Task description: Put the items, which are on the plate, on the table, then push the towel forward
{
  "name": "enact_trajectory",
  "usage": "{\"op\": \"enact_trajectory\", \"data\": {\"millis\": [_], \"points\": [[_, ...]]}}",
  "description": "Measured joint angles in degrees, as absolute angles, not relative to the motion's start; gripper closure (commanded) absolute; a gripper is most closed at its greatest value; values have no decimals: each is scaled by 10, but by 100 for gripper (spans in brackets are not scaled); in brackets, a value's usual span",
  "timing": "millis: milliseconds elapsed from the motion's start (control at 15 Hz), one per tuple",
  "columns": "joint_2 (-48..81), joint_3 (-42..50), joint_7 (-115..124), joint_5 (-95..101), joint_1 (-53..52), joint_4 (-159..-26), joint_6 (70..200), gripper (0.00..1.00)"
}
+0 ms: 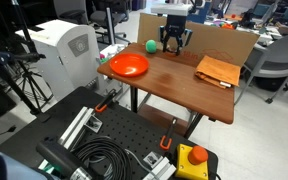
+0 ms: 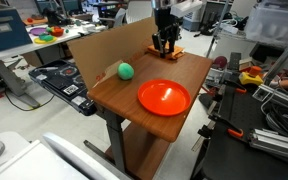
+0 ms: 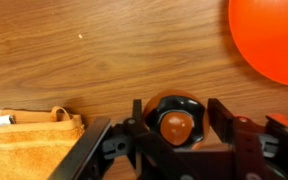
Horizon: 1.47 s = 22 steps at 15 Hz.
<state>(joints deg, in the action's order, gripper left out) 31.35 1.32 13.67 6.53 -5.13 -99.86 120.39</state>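
Observation:
My gripper next moves down, easing toward the plate, and releases the brown doughnut with dark icing on the wood between plate [image 1: 129, 66] and towel, since it is bare.
The orange-red plate [image 1: 129, 66] [image 2: 164, 97] sits bare at one end of the dark wooden table [image 1: 179, 88] [image 2: 119, 95]; its rim shows in the wrist view [image 3: 274, 40]. The green ball [image 1: 151, 45] [image 2: 125, 70] rests on the table beside the plate. My gripper [image 1: 172, 42] [image 2: 165, 46] [image 3: 176, 118] is low over the table between plate and towel, its fingers closed against the brown doughnut with dark icing [image 3: 176, 123]. The orange-tan towel [image 1: 217, 71] [image 3: 29, 148] lies flat just beside the gripper.
A tall tan cardboard sheet [image 1: 219, 38] [image 2: 94, 50] stands along the table's back edge behind the ball and gripper. A black perforated board with cables [image 1: 94, 150] and a red button on a yellow box [image 1: 194, 158] lie below the table's front.

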Motion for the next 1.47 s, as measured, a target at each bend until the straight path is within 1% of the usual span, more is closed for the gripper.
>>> {"op": "enact_trajectory", "data": {"millis": [467,533,667,733,1067,1267,1467], "points": [[446,13,174,59,-69,-828,1127,59],[464,12,176,57,-73,-805,1116,16],[497,12,177,52,-79,-763,1095,2],[510,12,178,51,-81,-745,1087,0],[531,9,168,50,-87,-699,1072,0],[505,6,124,50,-85,-710,1070,0],[460,5,59,46,-60,-741,1049,0]]}}
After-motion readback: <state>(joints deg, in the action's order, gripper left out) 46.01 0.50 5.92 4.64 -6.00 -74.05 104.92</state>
